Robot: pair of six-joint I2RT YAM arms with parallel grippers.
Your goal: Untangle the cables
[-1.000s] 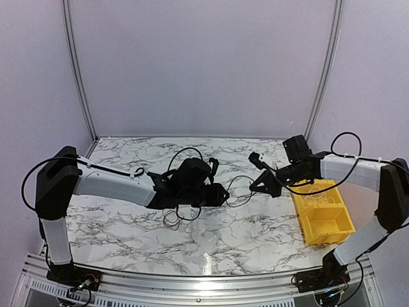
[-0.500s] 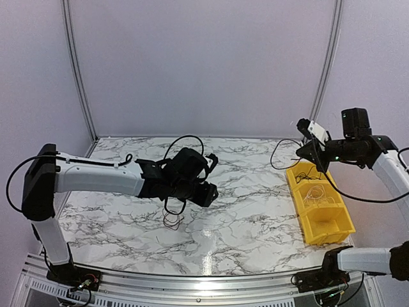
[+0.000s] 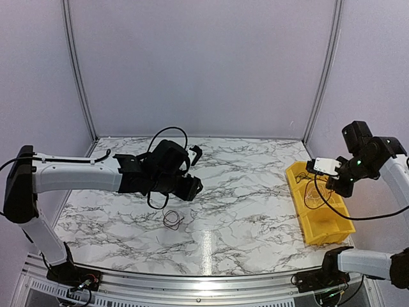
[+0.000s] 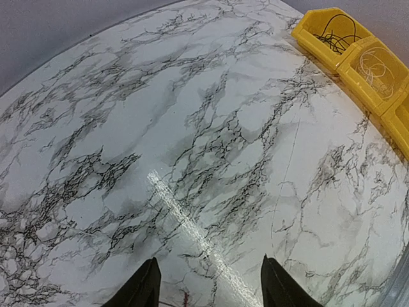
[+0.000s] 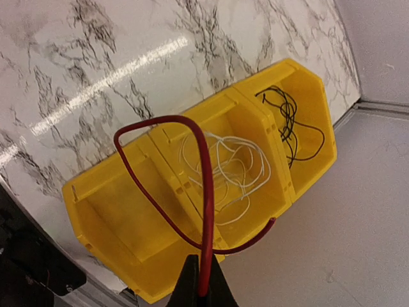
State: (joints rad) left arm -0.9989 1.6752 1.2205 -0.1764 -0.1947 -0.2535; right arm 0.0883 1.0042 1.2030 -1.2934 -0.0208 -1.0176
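Observation:
The right gripper moves the red cable back and down over the yellow bin's near end section [image 3: 324, 227] [image 5: 136, 220] next, since that section is empty.
My right gripper [image 5: 203, 291] is shut on a red cable [image 5: 206, 192]. The cable curls in a loop above the yellow bin [image 5: 137, 281]. In the top view this gripper [image 3: 332, 183] hangs over the bin's middle. Black cables [image 5: 291, 121] fill one end compartment and white cables [image 5: 223, 169] the middle one. The third compartment [image 5: 118, 204] holds nothing. My left gripper [image 4: 211, 289] is open and empty above the marble table. A small tangle of thin black and red cables [image 3: 171, 220] lies on the table, just in front of the left gripper [image 3: 193, 187].
The yellow bin [image 3: 299, 208] stands along the table's right edge. It also shows in the left wrist view [image 4: 319, 54]. A thick black robot cable [image 3: 167, 131] arcs above the left wrist. Metal rails run along the near edge.
The right gripper carried the red cable from the table's middle to the bin, rising on the way. The left arm drew back to the left, nearer to the small tangle.

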